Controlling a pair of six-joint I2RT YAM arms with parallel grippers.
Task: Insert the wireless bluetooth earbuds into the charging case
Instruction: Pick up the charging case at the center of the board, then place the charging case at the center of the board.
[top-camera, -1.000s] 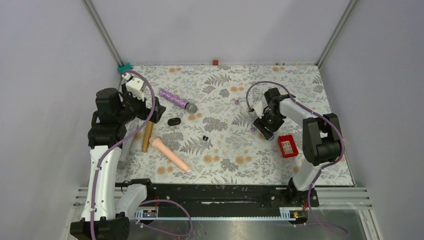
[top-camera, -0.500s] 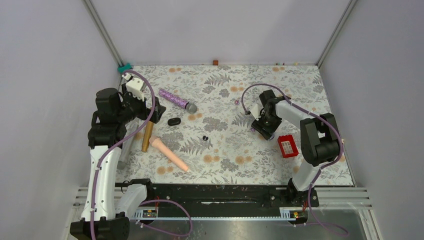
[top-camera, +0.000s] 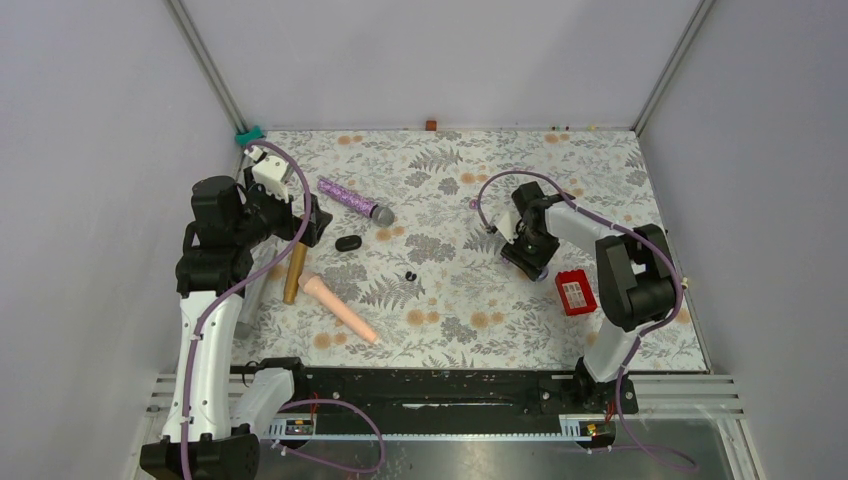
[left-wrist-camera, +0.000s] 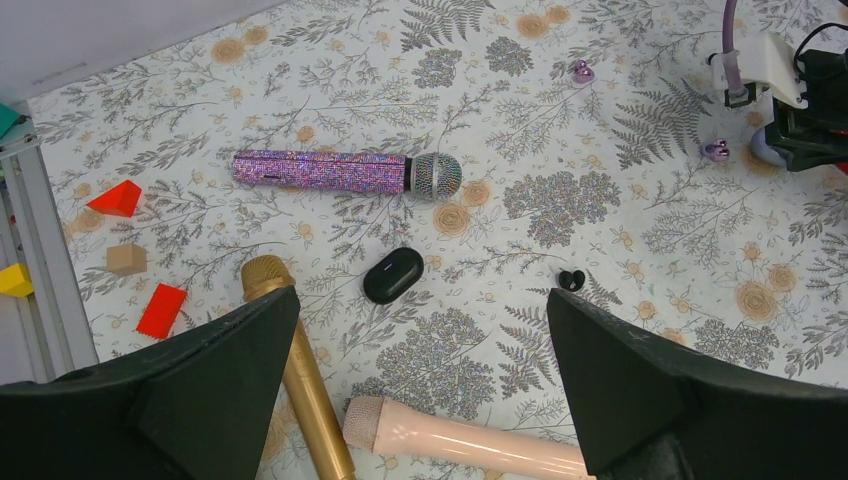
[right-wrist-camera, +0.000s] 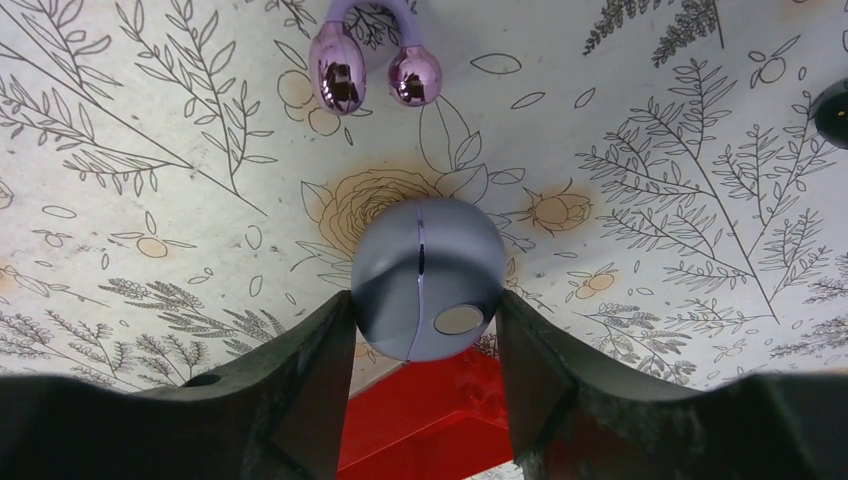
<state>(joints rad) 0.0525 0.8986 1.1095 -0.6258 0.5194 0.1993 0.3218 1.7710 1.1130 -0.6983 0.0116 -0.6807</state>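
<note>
My right gripper will next carry the charging case to the left in the top view, toward the black earbuds, where open mat (top-camera: 466, 273) shows.
My right gripper (right-wrist-camera: 425, 310) is shut on a round grey-lilac charging case (right-wrist-camera: 428, 277), closed, with its seam facing the camera. A purple earbud (right-wrist-camera: 375, 70) with two glossy beads lies on the mat just beyond the case. A second purple earbud (left-wrist-camera: 582, 71) lies farther back. A pair of black earbuds (top-camera: 409, 276) lies mid-table and shows in the left wrist view (left-wrist-camera: 571, 279). A closed black oval case (left-wrist-camera: 393, 275) lies near my left gripper (left-wrist-camera: 420, 330), which is open, empty and raised at the left (top-camera: 315, 222).
A red box (top-camera: 575, 292) sits right of my right gripper (top-camera: 528, 258). A purple glitter microphone (left-wrist-camera: 340, 172), a gold one (left-wrist-camera: 300, 380) and a pink one (left-wrist-camera: 470, 440) lie on the left half. Small coloured blocks (left-wrist-camera: 161, 309) lie by the left rail.
My right gripper has lowered slightly around the round case, and its cable loop has swung left. The left arm has not moved.
</note>
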